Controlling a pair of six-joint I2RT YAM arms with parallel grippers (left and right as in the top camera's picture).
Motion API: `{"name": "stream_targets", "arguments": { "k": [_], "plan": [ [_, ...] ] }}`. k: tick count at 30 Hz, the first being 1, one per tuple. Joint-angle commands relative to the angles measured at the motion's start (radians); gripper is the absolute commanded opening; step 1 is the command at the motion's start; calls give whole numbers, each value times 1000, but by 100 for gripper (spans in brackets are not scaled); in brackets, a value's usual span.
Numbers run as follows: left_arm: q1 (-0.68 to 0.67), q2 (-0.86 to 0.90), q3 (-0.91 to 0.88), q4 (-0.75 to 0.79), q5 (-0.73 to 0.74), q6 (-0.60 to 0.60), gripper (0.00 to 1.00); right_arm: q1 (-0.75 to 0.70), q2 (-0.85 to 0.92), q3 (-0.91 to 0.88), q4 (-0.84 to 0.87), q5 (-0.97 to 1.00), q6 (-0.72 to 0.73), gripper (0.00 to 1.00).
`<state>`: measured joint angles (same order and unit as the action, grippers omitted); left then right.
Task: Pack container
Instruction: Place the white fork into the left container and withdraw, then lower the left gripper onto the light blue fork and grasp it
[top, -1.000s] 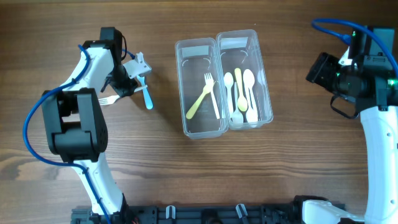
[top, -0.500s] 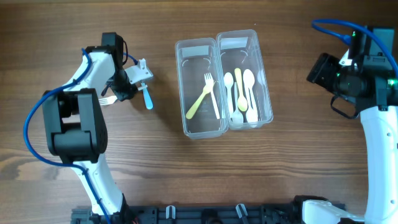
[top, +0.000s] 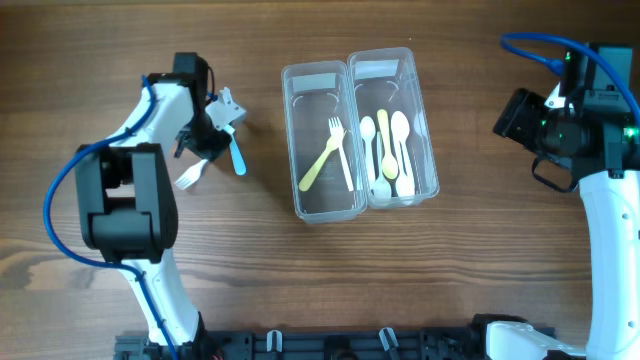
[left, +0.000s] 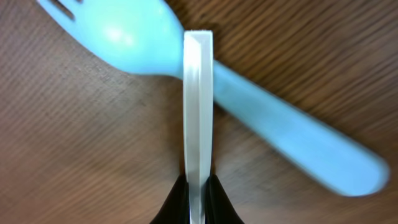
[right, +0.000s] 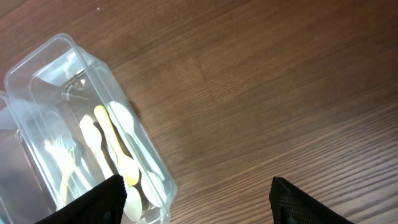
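My left gripper should go up and carry the white fork past the blue fork (top: 237, 158), over the open inside of the container where forks already lie together.
My left gripper (top: 207, 150) is shut on the handle of a white plastic fork (top: 190, 178), which points down and left over the table. In the left wrist view the white fork (left: 199, 112) shows edge-on between the jaws (left: 199, 183), above a light blue fork (left: 261, 112) lying on the wood. The blue fork (top: 237, 158) lies just right of this gripper. Two clear containers stand mid-table: the left one (top: 290, 150) holds a yellow fork (top: 322, 158) and a white fork, the right one (top: 428, 140) holds several spoons. My right gripper (right: 205, 205) is open and empty at the far right.
The right wrist view shows the spoon container (right: 37, 68) at the left of the frame with bare wood to its right. The right arm (top: 570, 120) stands well right of the containers.
My left gripper has shifted slightly right and turned. The white fork in it has swung from pointing left to pointing down-left. The right arm has not moved.
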<state>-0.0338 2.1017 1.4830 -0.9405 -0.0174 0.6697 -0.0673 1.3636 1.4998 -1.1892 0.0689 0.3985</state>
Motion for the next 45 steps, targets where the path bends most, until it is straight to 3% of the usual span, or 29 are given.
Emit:
{"name": "stream_targets", "arguments": {
  "k": [1, 3, 6, 11, 16, 22, 24, 25, 27, 30, 32, 35, 36, 37, 38, 41, 45],
  "plan": [
    [-65, -73, 117, -97, 8, -369, 4, -5, 5, -3, 0, 21, -6, 74],
    [-112, -132, 183, -162, 9, -526, 4, -5, 5, -3, 1, 21, -6, 74],
    [-172, -203, 216, -191, 9, -661, 4, -5, 5, -3, 2, 21, -5, 74],
    [-307, -304, 216, -177, 57, -937, 4, -5, 5, -3, 2, 21, -6, 74],
    [-435, -281, 216, -128, 62, -1151, 4, -5, 5, -3, 2, 21, -6, 74],
    [-513, -199, 216, -45, 58, -1233, 4, -5, 5, -3, -1, 21, -6, 74],
    [-512, -187, 216, -48, 58, -1231, 14, -5, 5, -3, -2, 21, -6, 74],
    [-509, -187, 216, -58, 58, -1228, 25, -5, 5, -3, -2, 20, -6, 74],
    [-492, -211, 220, -85, 58, -1195, 33, -5, 5, -3, -6, 20, -6, 74],
    [-464, -257, 220, -100, 58, -1104, 35, -5, 5, -3, -8, 20, -6, 74],
    [-439, -300, 220, -109, 58, -991, 47, -5, 5, -3, -8, 20, -5, 74],
    [-407, -333, 220, -152, 56, -851, 84, -5, 5, -3, -5, 20, -4, 74],
    [-393, -335, 220, -168, 41, -829, 88, -5, 5, -3, -5, 20, -3, 74],
    [-380, -335, 220, -178, 17, -834, 88, -5, 5, -3, -5, 20, -3, 74],
    [-360, -334, 218, -189, -12, -847, 80, -5, 5, -3, -5, 20, -3, 74],
    [-283, -327, 192, -174, -67, -1021, 66, -5, 5, -3, -4, 0, -2, 74],
    [-190, -291, 132, -67, -66, -1151, 64, -5, 5, -3, 2, -17, -2, 74]
  ]
}}
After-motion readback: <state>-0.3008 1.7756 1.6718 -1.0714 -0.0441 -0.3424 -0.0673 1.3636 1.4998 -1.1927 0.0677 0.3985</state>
